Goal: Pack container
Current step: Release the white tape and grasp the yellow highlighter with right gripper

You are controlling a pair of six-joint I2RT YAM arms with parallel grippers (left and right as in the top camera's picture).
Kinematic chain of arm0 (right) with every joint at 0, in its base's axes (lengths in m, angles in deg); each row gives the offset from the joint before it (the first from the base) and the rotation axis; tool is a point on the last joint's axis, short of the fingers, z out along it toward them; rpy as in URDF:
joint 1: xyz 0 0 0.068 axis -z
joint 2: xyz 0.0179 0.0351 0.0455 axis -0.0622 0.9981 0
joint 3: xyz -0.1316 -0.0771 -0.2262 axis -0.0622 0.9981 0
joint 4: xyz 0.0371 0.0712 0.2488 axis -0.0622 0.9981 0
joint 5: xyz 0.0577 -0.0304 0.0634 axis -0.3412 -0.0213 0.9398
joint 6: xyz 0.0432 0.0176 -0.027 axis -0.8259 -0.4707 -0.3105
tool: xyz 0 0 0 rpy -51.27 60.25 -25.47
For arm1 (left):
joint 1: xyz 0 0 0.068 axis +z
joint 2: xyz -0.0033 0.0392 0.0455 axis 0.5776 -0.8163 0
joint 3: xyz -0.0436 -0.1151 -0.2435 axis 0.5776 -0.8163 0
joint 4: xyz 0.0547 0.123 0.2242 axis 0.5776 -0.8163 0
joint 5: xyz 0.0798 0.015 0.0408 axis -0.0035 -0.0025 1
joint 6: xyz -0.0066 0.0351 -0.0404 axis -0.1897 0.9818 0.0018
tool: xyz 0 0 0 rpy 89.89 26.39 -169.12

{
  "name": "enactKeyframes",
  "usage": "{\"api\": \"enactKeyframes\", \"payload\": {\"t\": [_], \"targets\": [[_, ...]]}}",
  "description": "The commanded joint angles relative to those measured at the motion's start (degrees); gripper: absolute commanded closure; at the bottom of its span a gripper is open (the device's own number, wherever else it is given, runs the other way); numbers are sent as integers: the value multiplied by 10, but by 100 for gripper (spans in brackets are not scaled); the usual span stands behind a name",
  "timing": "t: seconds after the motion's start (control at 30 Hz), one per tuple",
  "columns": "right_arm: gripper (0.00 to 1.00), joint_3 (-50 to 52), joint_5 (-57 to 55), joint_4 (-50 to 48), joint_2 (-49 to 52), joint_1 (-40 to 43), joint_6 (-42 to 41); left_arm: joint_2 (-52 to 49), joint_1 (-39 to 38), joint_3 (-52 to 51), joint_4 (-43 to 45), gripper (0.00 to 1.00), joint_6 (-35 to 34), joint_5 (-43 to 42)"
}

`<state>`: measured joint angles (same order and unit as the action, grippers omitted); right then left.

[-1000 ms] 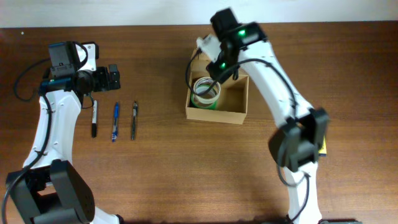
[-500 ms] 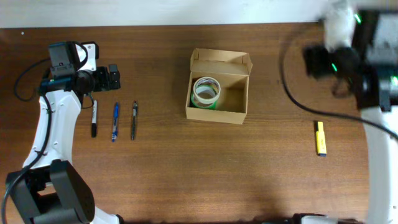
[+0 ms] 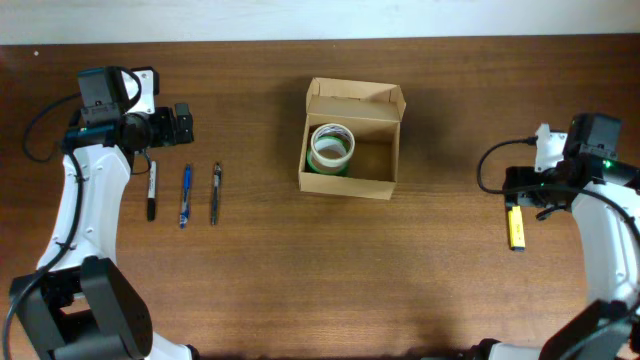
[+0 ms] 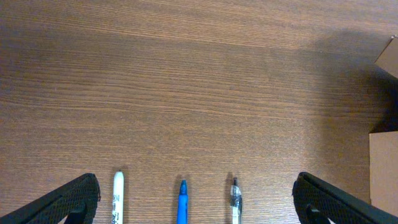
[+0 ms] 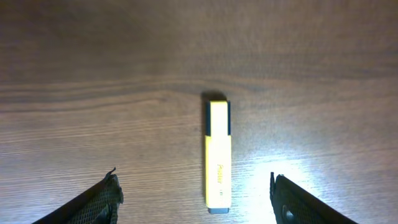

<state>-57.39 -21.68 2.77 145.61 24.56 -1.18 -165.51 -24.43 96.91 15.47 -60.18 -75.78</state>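
The yellow highlighter [image 3: 516, 221] lies lengthwise between my open fingers but is still below them. My right gripper will next go down to the highlighter's printed yellow body.
The tan cardboard container [image 3: 350, 180] stands open at the table's middle, its lid flap folded back, with a green-and-white tape roll [image 3: 331, 147] inside at its left. A yellow highlighter [image 3: 516, 221] lies at the right; in the right wrist view it [image 5: 217, 154] lies between my fingers. My right gripper [image 5: 196, 202] is open and empty above it. My left gripper [image 4: 198, 202] is open and empty at the far left, above a white marker [image 4: 117, 198], a blue pen [image 4: 182, 202] and a clear pen [image 4: 236, 200].
The three pens lie side by side at the left: the marker [image 3: 152, 190], the blue pen [image 3: 185, 195] and the clear pen [image 3: 215, 192]. The container's corner [image 4: 384, 171] shows at the right edge of the left wrist view.
My right arm has swung from over the container's tape roll to the right side of the table and come down over the yellow highlighter. The left arm has not moved.
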Motion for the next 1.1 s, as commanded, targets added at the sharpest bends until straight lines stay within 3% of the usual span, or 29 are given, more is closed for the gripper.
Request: {"api": "enactKeyframes", "payload": {"t": [0.0, 0.43, 0.9, 1.07], "targets": [[24, 8, 7, 1, 42, 13, 5, -1, 2, 10, 0, 1, 7, -6], [28, 8, -40, 7, 151, 13, 23, -1, 2, 11, 0, 1, 7, -6], [34, 16, -80, 3, 192, 13, 22, -1, 2, 10, 0, 1, 7, -6], [40, 16, -80, -1, 198, 13, 22, -1, 2, 11, 0, 1, 7, -6]]}}
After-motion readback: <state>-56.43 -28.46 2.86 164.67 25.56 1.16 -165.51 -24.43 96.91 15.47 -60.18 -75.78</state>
